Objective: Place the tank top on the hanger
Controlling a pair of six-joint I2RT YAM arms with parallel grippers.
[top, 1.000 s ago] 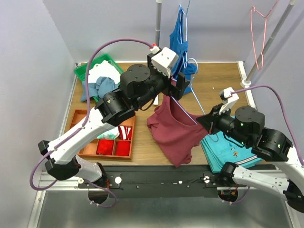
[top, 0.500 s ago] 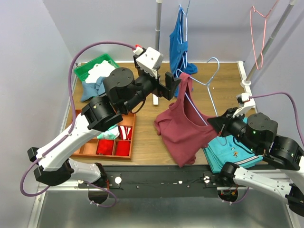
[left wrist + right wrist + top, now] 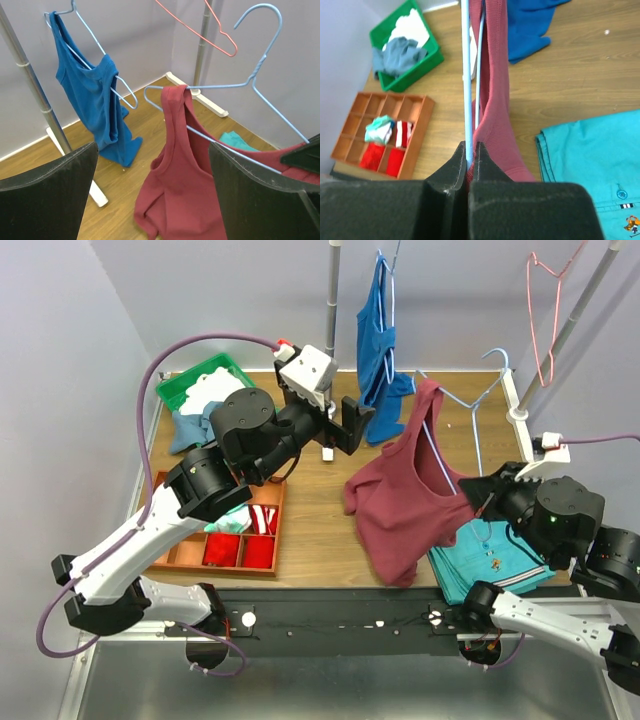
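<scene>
The lifted hook is empty, so my right gripper should next move the pale blue hanger (image 3: 476,435) outward into the gap (image 3: 450,290) beside the royal-blue tank top and let go there.
The maroon tank top (image 3: 410,505) hangs by a strap from the pale blue wire hanger (image 3: 476,435), lifted over the table with its hem low. My right gripper (image 3: 478,502) is shut on the hanger's lower wire, with cloth beside the jaws. In the right wrist view the jaws (image 3: 468,147) pinch the hanger wire (image 3: 465,75), and the tank top (image 3: 495,75) drapes just right of it. My left gripper (image 3: 355,427) is open and empty, left of the top and apart from it. Its view shows the top (image 3: 185,190) and the hanger (image 3: 260,65) between its fingers (image 3: 50,200).
A royal-blue tank top (image 3: 378,330) hangs on the rear rack pole (image 3: 332,290). A salmon-pink hanger (image 3: 545,300) hangs at the back right. Turquoise trousers (image 3: 490,560) lie folded under my right arm. A green bin (image 3: 205,390) and an orange compartment tray (image 3: 230,530) sit at the left.
My right gripper has carried the hanger and maroon top up and to the right. My left gripper has drawn back to the left, away from the top's strap.
</scene>
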